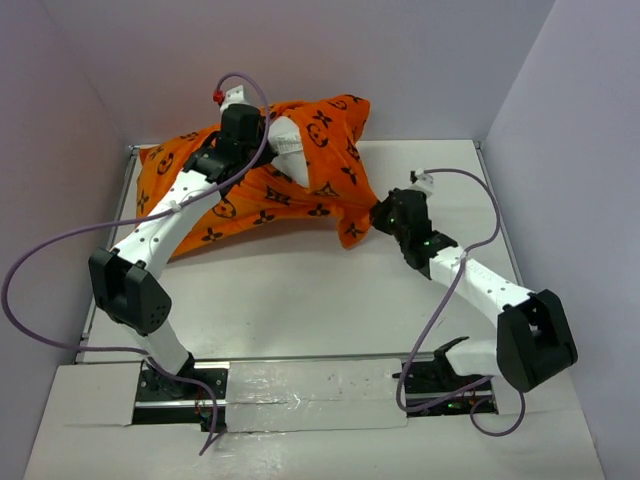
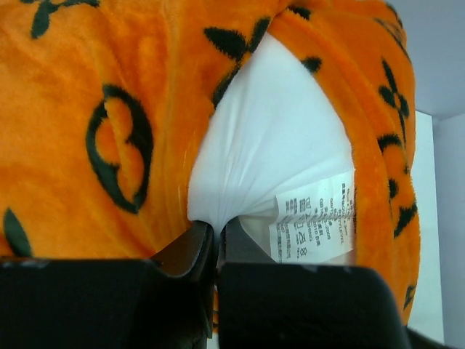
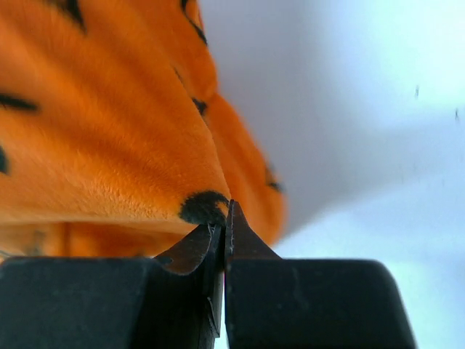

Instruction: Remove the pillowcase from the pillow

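I should next pull the pillow [image 1: 287,138] in my left gripper back over the near orange folds, which lie back from the gripper, and let go of it there, since it is mostly covered.
The orange pillowcase [image 1: 250,195] with dark monogram motifs lies bunched at the back of the table. The white pillow [image 1: 287,138] pokes out of its opening near the top. My left gripper [image 1: 266,130] is shut on a pinch of the pillow's white fabric [image 2: 269,138] in the left wrist view, jaws [image 2: 217,225] closed beside a white care label [image 2: 314,217], with the pillowcase [image 2: 94,131] around it. My right gripper [image 1: 376,216] is shut on the pillowcase's lower right corner [image 1: 355,232]; in the right wrist view the gripper [image 3: 226,211] pinches the orange edge [image 3: 109,145].
Pale walls [image 1: 300,50] close in the back and both sides of the white table [image 1: 300,290]. The left arm [image 1: 165,225] stretches across the pillowcase's left part. Purple cables [image 1: 60,250] loop beside both arms. A taped strip [image 1: 300,385] runs along the near edge.
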Available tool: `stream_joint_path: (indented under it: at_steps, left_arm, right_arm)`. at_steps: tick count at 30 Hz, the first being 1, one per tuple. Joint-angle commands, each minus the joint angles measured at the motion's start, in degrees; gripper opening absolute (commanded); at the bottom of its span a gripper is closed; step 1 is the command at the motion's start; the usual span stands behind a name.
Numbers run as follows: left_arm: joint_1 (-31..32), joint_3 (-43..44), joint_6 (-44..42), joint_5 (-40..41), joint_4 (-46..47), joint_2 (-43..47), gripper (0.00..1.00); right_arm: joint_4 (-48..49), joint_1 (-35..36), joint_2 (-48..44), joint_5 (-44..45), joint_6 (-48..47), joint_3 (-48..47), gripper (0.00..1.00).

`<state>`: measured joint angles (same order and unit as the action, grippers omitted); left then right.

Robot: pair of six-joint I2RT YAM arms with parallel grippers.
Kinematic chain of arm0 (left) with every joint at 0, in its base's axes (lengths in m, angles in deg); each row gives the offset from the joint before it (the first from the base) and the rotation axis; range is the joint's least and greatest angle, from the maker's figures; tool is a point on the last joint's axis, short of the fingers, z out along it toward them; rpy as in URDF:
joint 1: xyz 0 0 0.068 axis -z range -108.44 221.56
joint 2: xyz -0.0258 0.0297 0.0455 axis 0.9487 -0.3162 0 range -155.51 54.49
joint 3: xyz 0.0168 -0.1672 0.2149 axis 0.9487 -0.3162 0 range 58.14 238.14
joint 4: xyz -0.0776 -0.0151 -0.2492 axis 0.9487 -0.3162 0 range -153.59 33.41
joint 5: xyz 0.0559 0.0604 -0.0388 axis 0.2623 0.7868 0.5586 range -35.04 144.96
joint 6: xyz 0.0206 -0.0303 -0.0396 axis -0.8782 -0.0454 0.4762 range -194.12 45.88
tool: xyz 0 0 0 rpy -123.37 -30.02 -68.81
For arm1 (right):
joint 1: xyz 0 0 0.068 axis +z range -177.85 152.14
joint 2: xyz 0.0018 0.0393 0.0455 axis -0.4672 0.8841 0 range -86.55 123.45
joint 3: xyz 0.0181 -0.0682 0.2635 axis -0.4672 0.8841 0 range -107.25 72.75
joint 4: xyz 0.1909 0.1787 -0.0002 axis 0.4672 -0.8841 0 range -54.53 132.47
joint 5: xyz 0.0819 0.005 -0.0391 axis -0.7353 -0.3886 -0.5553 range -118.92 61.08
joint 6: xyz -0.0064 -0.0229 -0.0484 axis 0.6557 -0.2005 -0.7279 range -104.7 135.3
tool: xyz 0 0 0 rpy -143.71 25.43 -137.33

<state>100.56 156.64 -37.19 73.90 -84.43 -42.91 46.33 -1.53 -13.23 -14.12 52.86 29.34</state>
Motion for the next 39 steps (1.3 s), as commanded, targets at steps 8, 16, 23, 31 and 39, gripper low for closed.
stream_joint_path:
  at_steps: [8, 16, 23, 31, 39]
  left_arm:
    - [-18.5, -1.0, 0.7, 7.1, 10.9, 14.0, 0.0]
    - [-25.6, -3.9, -0.2, 5.2, 10.3, 18.0, 0.0]
    - [-28.0, -9.5, -5.4, -12.9, 15.0, 22.2, 0.0]
    - [-13.1, -22.8, -13.6, -22.1, 19.7, 24.2, 0.0]
    - [-10.8, -27.0, -10.6, -20.2, 20.2, 25.0, 0.0]
  right_arm:
    - [-11.8, -17.7, 10.3, -4.3, 5.4, -3.2, 0.0]
    - [-15.5, -20.5, 22.3, -2.8, 6.7, -10.7, 0.0]
    - [-19.1, -20.4, 27.9, -3.2, 2.2, -16.9, 0.0]
    - [-10.3, -5.6, 14.0, -8.8, -15.3, -12.0, 0.18]
    - [-10.8, -4.0, -4.5, -22.0, -19.5, -6.1, 0.99]
